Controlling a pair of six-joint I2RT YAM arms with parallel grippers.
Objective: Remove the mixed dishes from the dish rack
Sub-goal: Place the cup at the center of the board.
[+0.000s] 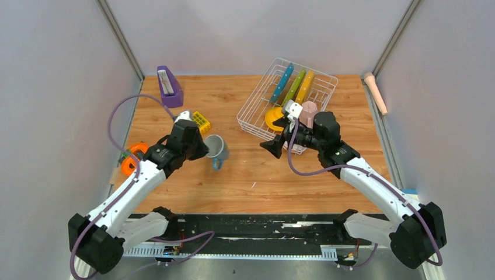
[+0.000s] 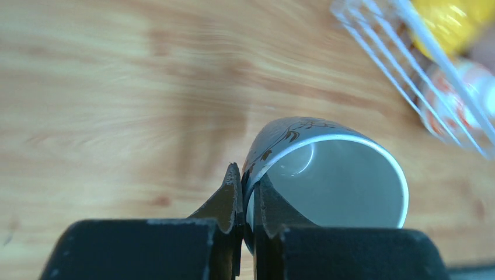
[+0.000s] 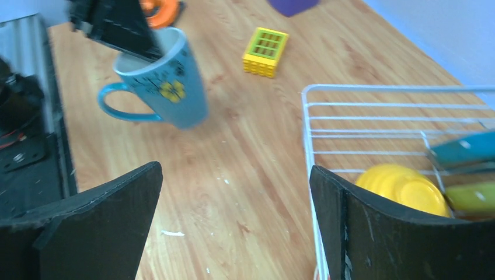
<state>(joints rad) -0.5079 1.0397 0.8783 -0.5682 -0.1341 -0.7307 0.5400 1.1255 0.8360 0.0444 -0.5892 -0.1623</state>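
I will move my left gripper back and to the left in the top view and lower the cup near the orange gadget. I will then let go of the cup, because the tabletop is bare there.
The white wire dish rack (image 1: 252,105) stands at the back right and holds a blue plate (image 1: 282,83), a green plate (image 1: 293,86) and a yellow plate (image 1: 304,86) on edge. A yellow bowl (image 1: 274,118) and a pinkish cup (image 1: 308,112) are in it too. A red-and-white bowl (image 2: 467,93) shows behind the rack's wires. My left gripper (image 2: 248,175) is shut on the rim of a blue cup (image 2: 338,181), which tilts over the table left of the rack (image 3: 373,87). My right gripper (image 3: 234,169) stands open and holds nothing, at the rack's near-left corner.
A purple wedge holder (image 1: 169,86) stands at the back left. A yellow grid block (image 1: 202,121) lies just behind the left gripper (image 1: 205,146). An orange round gadget (image 1: 135,157) sits at the table's left edge. A pink stick (image 1: 375,92) lies along the right edge.
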